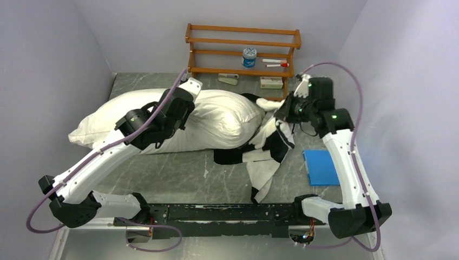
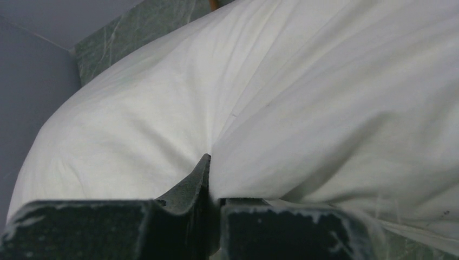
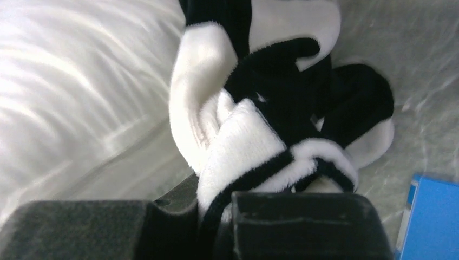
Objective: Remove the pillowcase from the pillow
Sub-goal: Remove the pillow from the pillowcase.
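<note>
My left gripper moves back toward the pillow's near edge (image 1: 182, 147) next, away from the cover, and releases the fold, since the pillowcase (image 1: 265, 142) lies bunched at the pillow's end.
The plump white pillow (image 1: 222, 116) lies across the back left of the table. My left gripper (image 1: 187, 108) rests on top of it, its fingers (image 2: 197, 181) shut and pinching a fold of the pillow's (image 2: 297, 92) white fabric. The black-and-white pillowcase (image 1: 265, 142) is bunched at the pillow's right end and trails down onto the table toward the front. My right gripper (image 1: 284, 111) hangs above that bunch, shut on the pillowcase's (image 3: 254, 135) striped edge, with the pillow (image 3: 70, 92) to its left. Whether the cover still wraps the pillow's tip is hidden.
A flat blue pad (image 1: 321, 167) lies on the table right of the pillowcase, close under my right arm, and shows at the lower right of the right wrist view (image 3: 430, 216). A wooden shelf (image 1: 243, 51) with a tin and small items stands against the back wall.
</note>
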You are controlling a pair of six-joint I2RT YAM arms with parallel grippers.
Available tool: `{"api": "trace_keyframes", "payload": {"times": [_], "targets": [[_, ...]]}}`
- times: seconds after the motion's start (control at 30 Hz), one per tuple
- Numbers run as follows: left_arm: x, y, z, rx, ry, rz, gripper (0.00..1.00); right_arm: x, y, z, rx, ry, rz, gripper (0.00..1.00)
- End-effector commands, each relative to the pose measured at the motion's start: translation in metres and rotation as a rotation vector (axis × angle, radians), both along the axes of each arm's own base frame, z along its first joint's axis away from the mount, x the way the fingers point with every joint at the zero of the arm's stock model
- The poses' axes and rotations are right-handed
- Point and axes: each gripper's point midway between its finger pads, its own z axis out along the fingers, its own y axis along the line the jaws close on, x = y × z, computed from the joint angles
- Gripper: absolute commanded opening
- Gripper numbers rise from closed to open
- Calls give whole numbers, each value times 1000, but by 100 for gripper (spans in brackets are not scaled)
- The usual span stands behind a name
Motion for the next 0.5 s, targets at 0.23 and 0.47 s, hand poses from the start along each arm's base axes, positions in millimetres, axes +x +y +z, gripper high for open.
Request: {"api": "trace_keyframes", "payload": {"times": [0.23, 0.47], "targets": [[-16, 33, 28, -145, -58, 128, 5, -117, 61, -191, -199, 457, 26, 29], [-29, 40, 24, -178, -37, 129, 5, -72, 56, -57, 6, 32, -114, 83]]}}
